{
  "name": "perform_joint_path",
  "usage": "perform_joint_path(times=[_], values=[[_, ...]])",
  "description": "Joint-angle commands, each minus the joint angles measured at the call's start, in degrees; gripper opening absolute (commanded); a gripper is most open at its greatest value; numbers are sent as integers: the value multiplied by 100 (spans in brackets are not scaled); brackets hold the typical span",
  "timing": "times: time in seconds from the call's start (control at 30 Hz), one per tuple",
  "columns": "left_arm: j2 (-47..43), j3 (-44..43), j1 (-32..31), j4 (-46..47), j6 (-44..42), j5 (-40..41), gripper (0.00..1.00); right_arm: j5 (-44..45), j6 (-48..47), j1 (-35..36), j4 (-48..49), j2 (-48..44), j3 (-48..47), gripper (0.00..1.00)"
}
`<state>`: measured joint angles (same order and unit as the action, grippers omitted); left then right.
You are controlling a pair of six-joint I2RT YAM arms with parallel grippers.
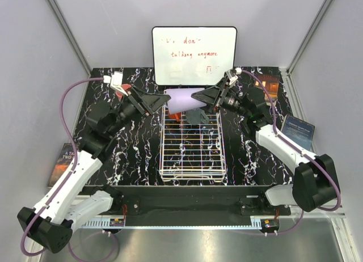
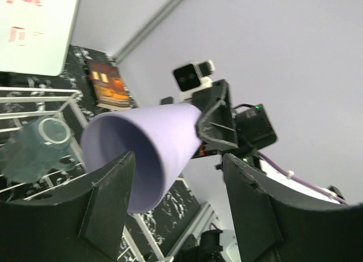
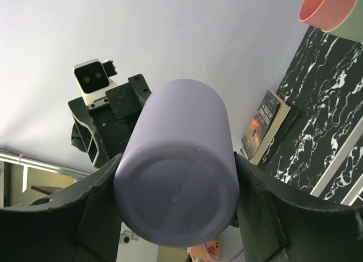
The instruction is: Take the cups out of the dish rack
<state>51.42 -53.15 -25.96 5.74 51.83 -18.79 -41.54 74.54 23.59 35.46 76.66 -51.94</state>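
Observation:
The lavender cup's opening lies to the right in the top view, so my left gripper should move to that side next, onto the near side of the lavender cup's rim.
The tall lavender cup (image 1: 184,99) is held on its side in the air above the far end of the white wire dish rack (image 1: 193,160). My right gripper (image 1: 212,97) is shut on its base end (image 3: 178,177). My left gripper (image 1: 159,100) is open, its fingers (image 2: 108,199) on either side of the cup's open rim (image 2: 142,148), not closed on it. A dark grey mug (image 1: 198,117) and a small orange-red cup (image 1: 177,115) lie in the rack's far end; the mug also shows in the left wrist view (image 2: 34,151). A pink cup (image 3: 326,7) and a pale green cup (image 3: 354,26) stand on the table.
A whiteboard (image 1: 194,55) with red writing stands at the back. Books lie at the table's left edge (image 1: 62,160), right edge (image 1: 298,131) and back right (image 1: 269,86). Grey walls enclose the black marbled table (image 1: 130,154).

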Motion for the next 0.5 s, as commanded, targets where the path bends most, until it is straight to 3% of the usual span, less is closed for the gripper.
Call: perform_joint_path(times=[0.0,0.33,0.47], values=[[254,93,-24,1068,397,-845,67,-346,332,-21,926,121,-255,0],[623,94,-146,1289,521,-1188,65,-846,499,14,1155,445,-483,0],[799,41,-217,1316,512,-1224,48,-891,623,58,1340,516,-484,0]])
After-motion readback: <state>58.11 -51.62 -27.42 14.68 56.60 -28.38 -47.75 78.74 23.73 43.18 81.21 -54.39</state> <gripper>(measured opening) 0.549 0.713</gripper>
